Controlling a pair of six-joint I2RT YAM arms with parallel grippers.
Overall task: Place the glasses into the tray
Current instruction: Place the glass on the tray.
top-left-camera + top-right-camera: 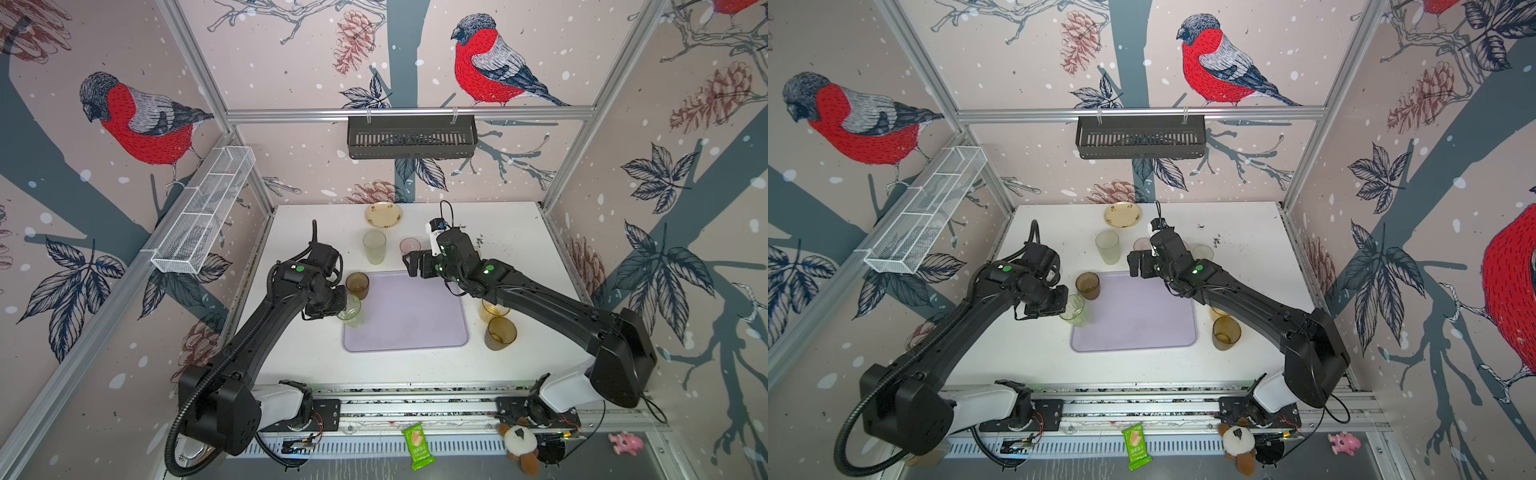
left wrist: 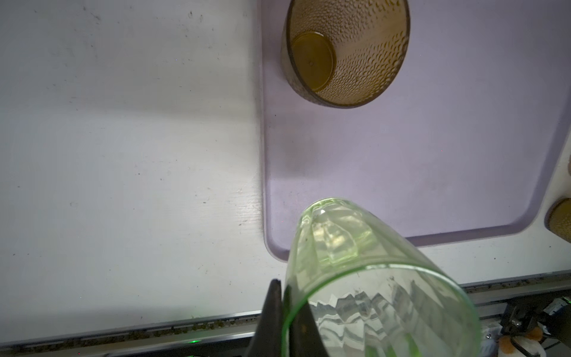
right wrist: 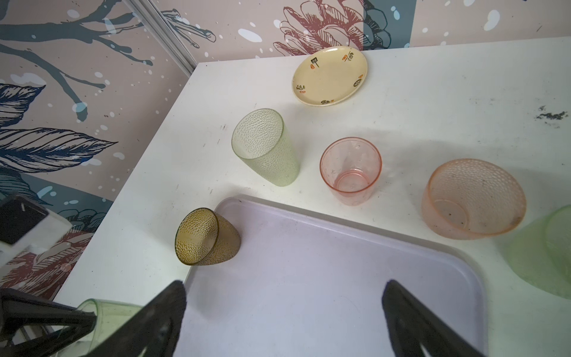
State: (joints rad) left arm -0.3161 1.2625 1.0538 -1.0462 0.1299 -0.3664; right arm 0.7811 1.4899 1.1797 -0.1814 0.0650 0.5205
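Observation:
The left gripper needs to come in over the tray next and go down to release the glass at the bare near corner (image 1: 361, 329) (image 2: 312, 189), because the brown glass takes the far corner.
The lavender tray (image 1: 415, 320) lies mid-table. A brown glass (image 1: 357, 284) stands in its far left corner. My left gripper (image 2: 285, 309) is shut on the rim of a clear green glass (image 2: 370, 278), one finger inside and one outside; the glass tilts over the tray's left edge (image 1: 1074, 311). My right gripper (image 3: 284, 309) hangs open and empty over the tray's far edge. Behind the tray stand a tall frosted green glass (image 3: 265, 148), a pink glass (image 3: 350, 171), a peach glass (image 3: 472, 199) and a green glass (image 3: 543, 250). An amber glass (image 1: 492, 311) and a brown glass (image 1: 500, 332) stand right of the tray.
A yellow plate (image 1: 383, 215) sits at the table's back edge. A black slotted basket (image 1: 411, 137) hangs on the back wall and a white mesh basket (image 1: 203, 208) on the left wall. The right arm (image 1: 540, 299) passes over the amber glass.

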